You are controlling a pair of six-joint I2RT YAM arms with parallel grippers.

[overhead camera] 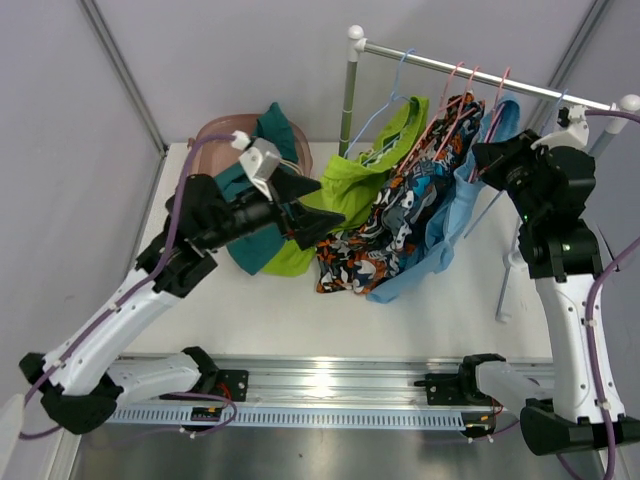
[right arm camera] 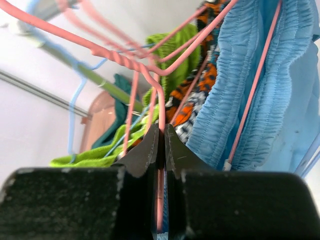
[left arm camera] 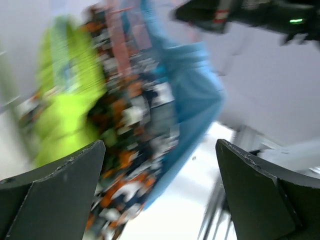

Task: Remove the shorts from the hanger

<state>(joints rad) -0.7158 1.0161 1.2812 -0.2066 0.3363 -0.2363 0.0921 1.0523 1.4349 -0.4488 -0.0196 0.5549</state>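
Observation:
My left gripper moves past the lime (left arm camera: 65, 100) and printed pairs onto the light blue shorts' near side below the waistband next, as my right gripper holds the hanger beside them.
Lime green shorts (overhead camera: 375, 165), two printed pairs (overhead camera: 400, 215) and light blue shorts (overhead camera: 440, 235) hang on wire hangers from the rail (overhead camera: 480, 72). Dark teal shorts (overhead camera: 272, 125) lie in a pink basket (overhead camera: 212, 130). My left gripper (overhead camera: 312, 205) is open and empty, just left of the hanging shorts. Its blurred wrist view shows its open fingers (left arm camera: 65, 190) framing the lime (left arm camera: 65, 100), printed (left arm camera: 130, 115) and light blue (left arm camera: 195, 90) pairs ahead of my left gripper (left arm camera: 160, 150). My right gripper (overhead camera: 490, 155) (right arm camera: 161, 131) is shut on a pink hanger (right arm camera: 125, 55) wire beside the light blue shorts (right arm camera: 250, 100).
The rack's green-grey post (overhead camera: 348, 95) stands at the back, its right leg (overhead camera: 505, 285) on the table near my right arm. A blue hanger (overhead camera: 385, 100) carries the lime pair. Grey walls close the left and back.

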